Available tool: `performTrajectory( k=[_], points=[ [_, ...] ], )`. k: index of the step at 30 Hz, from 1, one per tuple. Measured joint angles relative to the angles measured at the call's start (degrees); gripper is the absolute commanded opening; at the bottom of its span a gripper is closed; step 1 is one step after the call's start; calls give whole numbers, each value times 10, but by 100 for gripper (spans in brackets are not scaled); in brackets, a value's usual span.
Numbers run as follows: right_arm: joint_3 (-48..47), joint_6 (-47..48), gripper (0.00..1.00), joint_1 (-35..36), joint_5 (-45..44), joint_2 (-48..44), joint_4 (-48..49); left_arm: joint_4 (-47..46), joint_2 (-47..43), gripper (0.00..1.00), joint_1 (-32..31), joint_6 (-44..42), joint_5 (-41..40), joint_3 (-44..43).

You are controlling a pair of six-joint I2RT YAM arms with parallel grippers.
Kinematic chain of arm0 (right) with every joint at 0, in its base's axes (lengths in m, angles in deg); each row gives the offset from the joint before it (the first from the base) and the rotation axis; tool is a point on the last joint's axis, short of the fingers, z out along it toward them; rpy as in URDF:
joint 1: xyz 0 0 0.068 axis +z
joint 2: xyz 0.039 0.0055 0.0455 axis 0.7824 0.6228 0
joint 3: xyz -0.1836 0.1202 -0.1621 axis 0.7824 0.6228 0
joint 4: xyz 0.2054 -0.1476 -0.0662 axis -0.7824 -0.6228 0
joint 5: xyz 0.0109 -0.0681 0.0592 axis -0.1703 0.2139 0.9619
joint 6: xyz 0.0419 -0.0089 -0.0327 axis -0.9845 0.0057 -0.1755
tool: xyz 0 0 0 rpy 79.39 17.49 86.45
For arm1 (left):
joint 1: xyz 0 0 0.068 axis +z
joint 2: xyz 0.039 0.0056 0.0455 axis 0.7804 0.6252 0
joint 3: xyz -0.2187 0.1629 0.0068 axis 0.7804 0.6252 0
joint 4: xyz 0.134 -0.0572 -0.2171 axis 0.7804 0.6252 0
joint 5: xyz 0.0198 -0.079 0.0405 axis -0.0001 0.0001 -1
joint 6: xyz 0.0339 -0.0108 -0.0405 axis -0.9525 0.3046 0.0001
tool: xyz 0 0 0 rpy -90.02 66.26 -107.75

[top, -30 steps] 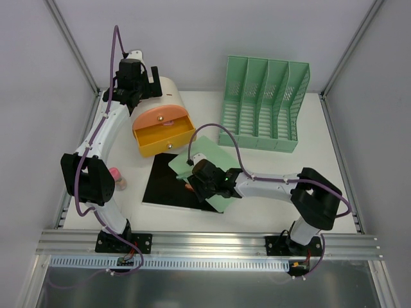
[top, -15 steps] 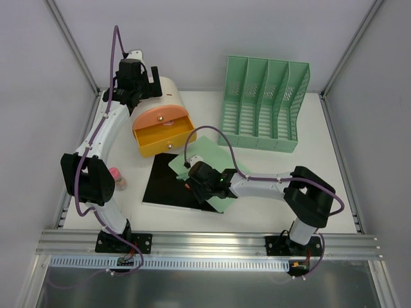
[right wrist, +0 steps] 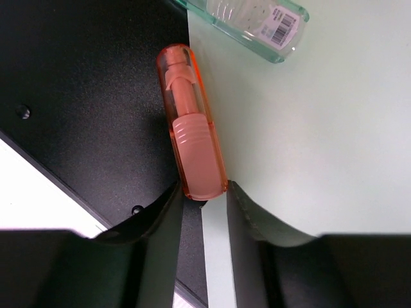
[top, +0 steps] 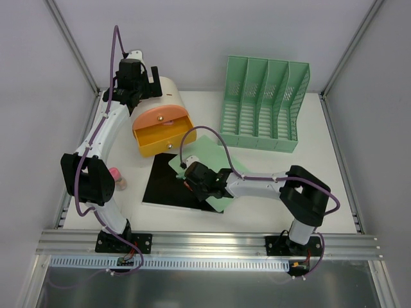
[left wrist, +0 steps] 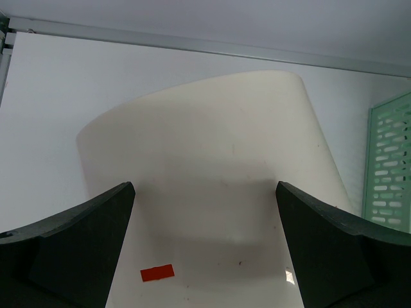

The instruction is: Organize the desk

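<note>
The robot should lift its right gripper with the pen [right wrist: 189, 128], move it outward over the open inside of the orange drawer, which is already pulled open, and let the pen go there.
On the white desk [top: 321, 183] a black sheet [top: 160, 186] lies under the corner of a pale green sheet [top: 215, 151]. An orange translucent pen [right wrist: 189, 128] lies along the green sheet's edge [right wrist: 308, 128], over the black sheet [right wrist: 83, 96]. My right gripper [right wrist: 202, 192] is shut on the pen's near end, both fingers touching it; it also shows in the top view [top: 191, 183]. My left gripper [left wrist: 205, 192] is open, hovering over the cream top of the drawer box [left wrist: 212, 147], far back left in the top view [top: 153, 82].
The drawer box [top: 170, 96] has an orange drawer [top: 164, 136] pulled open. A green file organizer [top: 266, 102] stands at the back right. A clear capped item with a barcode [right wrist: 257, 19] lies on the green sheet. A small pink item [top: 117, 176] sits by the left arm.
My right gripper has slid left along the green sheet's edge toward the black sheet, to the orange pen. The left arm has not moved.
</note>
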Motion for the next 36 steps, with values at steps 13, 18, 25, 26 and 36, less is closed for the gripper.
performTrajectory(
  k=[13,18,25,26,36],
  points=[
    [-12,1,13,14,-1,-19,-47,0,0,95,0,0,0,0],
    [-22,5,13,16,-2,-97,-89,0,0,95,0,0,0,0],
    [-97,30,16,16,-18,-164,-120,0,0,95,0,0,0,0],
    [-116,39,16,15,-22,-161,-129,0,0,95,0,0,0,0],
    [-345,165,18,-2,-23,-41,-185,0,0,95,0,0,0,0]
  ],
)
